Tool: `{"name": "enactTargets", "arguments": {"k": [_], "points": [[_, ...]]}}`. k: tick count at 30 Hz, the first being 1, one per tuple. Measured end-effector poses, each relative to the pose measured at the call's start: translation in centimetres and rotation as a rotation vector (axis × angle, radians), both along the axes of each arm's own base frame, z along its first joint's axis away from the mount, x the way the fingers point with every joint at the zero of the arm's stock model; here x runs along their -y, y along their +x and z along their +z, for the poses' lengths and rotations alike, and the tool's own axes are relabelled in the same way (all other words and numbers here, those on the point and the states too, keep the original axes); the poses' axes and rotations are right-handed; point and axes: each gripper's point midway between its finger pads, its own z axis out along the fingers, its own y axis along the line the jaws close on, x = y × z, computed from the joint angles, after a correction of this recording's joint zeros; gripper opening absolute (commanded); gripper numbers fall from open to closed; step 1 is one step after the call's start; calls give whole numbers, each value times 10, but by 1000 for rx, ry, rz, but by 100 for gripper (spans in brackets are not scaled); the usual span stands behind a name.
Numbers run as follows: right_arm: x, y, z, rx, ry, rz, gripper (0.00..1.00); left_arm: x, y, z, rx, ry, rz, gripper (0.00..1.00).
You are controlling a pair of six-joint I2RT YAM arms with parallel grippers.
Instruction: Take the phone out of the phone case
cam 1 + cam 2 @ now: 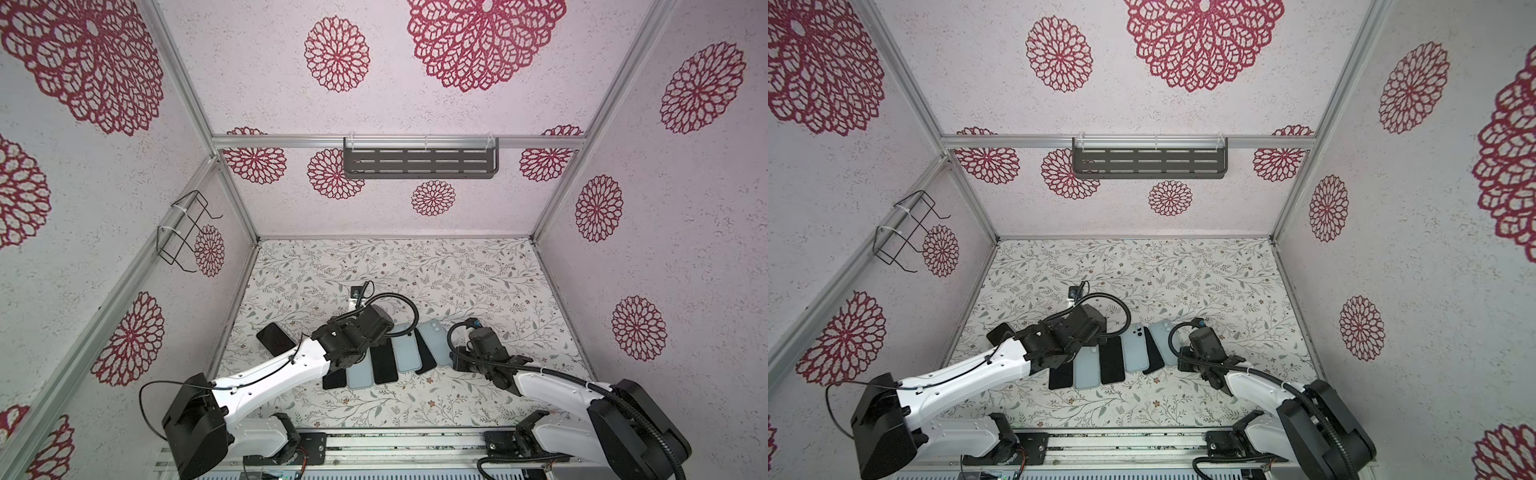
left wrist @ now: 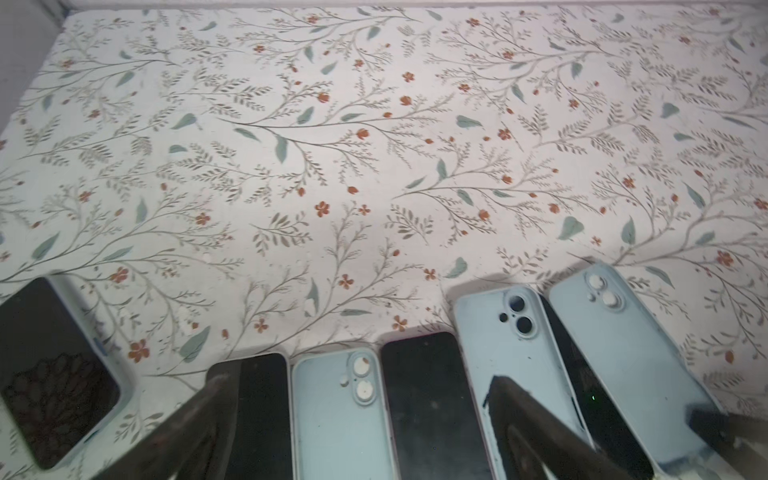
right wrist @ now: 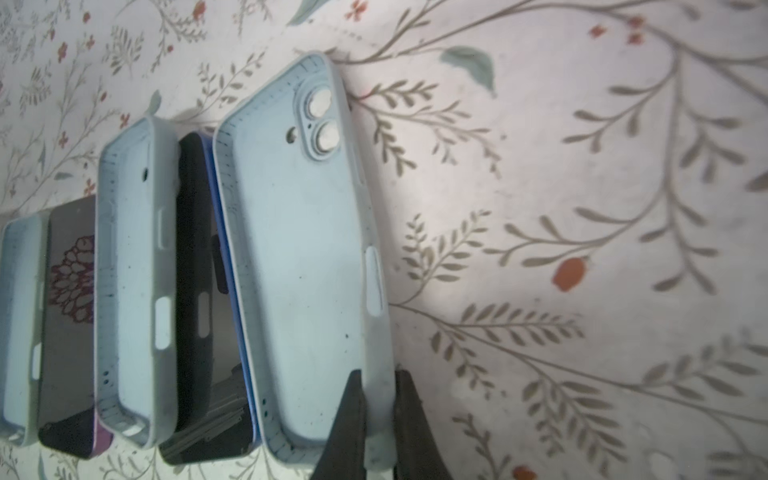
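Next, my right gripper slides the case away from the row, clear of the black phone it touches. It then releases the case, since bare tabletop lies there beside my gripper.
A phone [image 1: 274, 338] with a dark screen, still in its light blue phone case [image 2: 122, 382], lies apart at the left of the table; in the left wrist view the phone [image 2: 54, 374] shows face up. My left gripper [image 2: 361, 399] is open above a row of bare phones and empty cases, holding nothing. My right gripper [image 3: 378, 386] is shut on the side wall of the rightmost empty light blue case [image 3: 299, 257], which shows in both top views [image 1: 432, 336] [image 1: 1163, 332].
The row on the flowered table alternates black phones [image 1: 384, 365] and empty light blue cases [image 1: 407, 353]. Under my left fingers [image 2: 216, 395] lie one empty case [image 2: 340, 415] and one phone [image 2: 428, 407]. A grey shelf [image 1: 419, 162] and a wire rack [image 1: 183, 232] hang on the walls.
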Motion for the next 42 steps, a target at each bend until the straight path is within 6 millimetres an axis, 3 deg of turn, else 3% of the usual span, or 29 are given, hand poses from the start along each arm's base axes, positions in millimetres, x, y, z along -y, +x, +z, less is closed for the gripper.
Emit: {"name": "enactTargets", "arguments": {"k": [4, 7, 10, 12, 14, 17, 19, 25, 31, 33, 42], "points": [[-2, 0, 1, -1, 9, -12, 3, -30, -3, 6, 11, -12, 71, 99], [2, 0, 5, 6, 7, -41, 3, -35, -4, 9, 19, -32, 80, 98], [10, 1, 13, 32, 10, -81, 4, -22, -4, 2, -4, -22, 47, 97], [18, 2, 16, 43, 7, -114, 9, -2, -4, -8, -33, 6, -8, 97], [23, 2, 18, 56, 7, -134, 21, 28, -5, -18, -73, 34, -80, 96], [29, -3, 17, 64, 11, -150, 27, 65, -6, -33, -123, 35, -152, 96], [32, -7, 12, 61, 10, -153, 27, 79, -10, -45, -155, 22, -185, 96], [30, -10, 1, 34, 13, -140, 28, 93, -18, -62, -200, -55, -203, 97], [22, -8, 7, 51, 32, -100, 54, 97, -24, -72, -229, -110, -197, 94], [18, -10, 14, 71, 46, -79, 57, 99, -24, -75, -235, -123, -198, 92], [5, -18, 49, 145, 95, -15, 61, 110, -25, -126, -330, -63, -203, 57]]}}
